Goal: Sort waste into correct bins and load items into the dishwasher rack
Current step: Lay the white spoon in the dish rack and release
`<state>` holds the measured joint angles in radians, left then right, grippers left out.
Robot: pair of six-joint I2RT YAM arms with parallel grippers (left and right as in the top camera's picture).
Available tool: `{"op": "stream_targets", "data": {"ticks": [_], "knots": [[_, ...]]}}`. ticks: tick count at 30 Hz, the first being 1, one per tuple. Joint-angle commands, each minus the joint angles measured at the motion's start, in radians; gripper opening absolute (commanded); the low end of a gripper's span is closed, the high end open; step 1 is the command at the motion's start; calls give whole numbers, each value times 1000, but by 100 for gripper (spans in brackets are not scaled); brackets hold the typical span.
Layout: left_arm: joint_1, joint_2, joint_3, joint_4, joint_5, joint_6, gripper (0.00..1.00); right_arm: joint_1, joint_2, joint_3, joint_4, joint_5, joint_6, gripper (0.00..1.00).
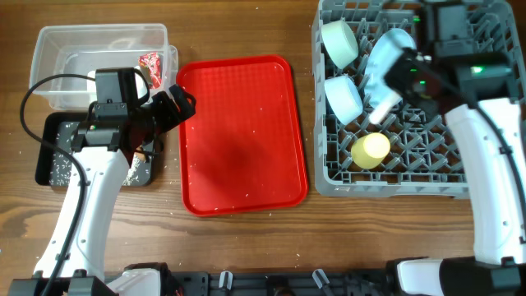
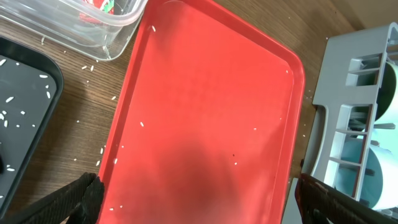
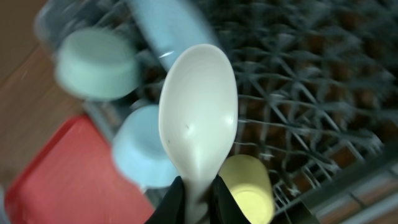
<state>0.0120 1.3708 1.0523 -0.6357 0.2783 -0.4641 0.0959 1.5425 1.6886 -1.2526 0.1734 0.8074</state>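
Note:
The open spot at the rack's empty wires beside the yellow cup is below, so my right gripper needs to lower toward it next to release the white plastic spoon [image 3: 198, 118].
My right gripper [image 3: 199, 202] is shut on the white plastic spoon [image 3: 198, 118] and holds it over the grey dishwasher rack [image 1: 329, 177]; the spoon also shows overhead [image 1: 380, 110]. In the rack lie the pale-green bowl [image 1: 339, 41], the light-blue bowl [image 1: 343, 95], the pale-blue plate [image 1: 386, 57] and the yellow cup [image 1: 370, 150]. My left gripper [image 1: 177, 105] is open and empty at the red tray's left edge, beside the clear tub [image 1: 49, 49] that holds the red-and-white wrapper [image 1: 152, 67]. The black tray [image 1: 49, 168] holds rice crumbs.
The flat red serving tray [image 1: 242, 131] lies in the middle with a few rice crumbs on it. More crumbs lie scattered on the wooden table next to the black tray [image 2: 18, 124]. The left arm's cable loops over the tub and black tray.

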Motion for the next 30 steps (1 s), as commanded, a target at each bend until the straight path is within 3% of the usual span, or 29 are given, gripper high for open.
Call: {"op": "stream_targets", "data": {"ticks": [1,2,6,11,12,15,18,22,30], "knots": [[-4,-13,15,0,-6,16,100,-87,0,-79,10,52,294,4],[-4,-13,15,0,-6,16,100,-132,3,-163,64,51,364,4],[-4,-13,15,0,-6,16,100,-177,5,-325,220,56,391,4],[-4,-13,15,0,-6,16,100,-218,6,-441,340,67,401,4],[-4,-13,15,0,-6,16,100,-225,8,-453,354,67,400,10],[-4,-13,15,0,-6,16,100,-235,11,-470,383,85,399,13],[-4,-13,15,0,-6,16,100,-235,11,-470,401,105,396,28],[-4,-13,15,0,-6,16,100,-235,11,-470,404,95,340,99],[-4,-13,15,0,-6,16,100,-235,-62,-468,388,-4,-21,100]]}}
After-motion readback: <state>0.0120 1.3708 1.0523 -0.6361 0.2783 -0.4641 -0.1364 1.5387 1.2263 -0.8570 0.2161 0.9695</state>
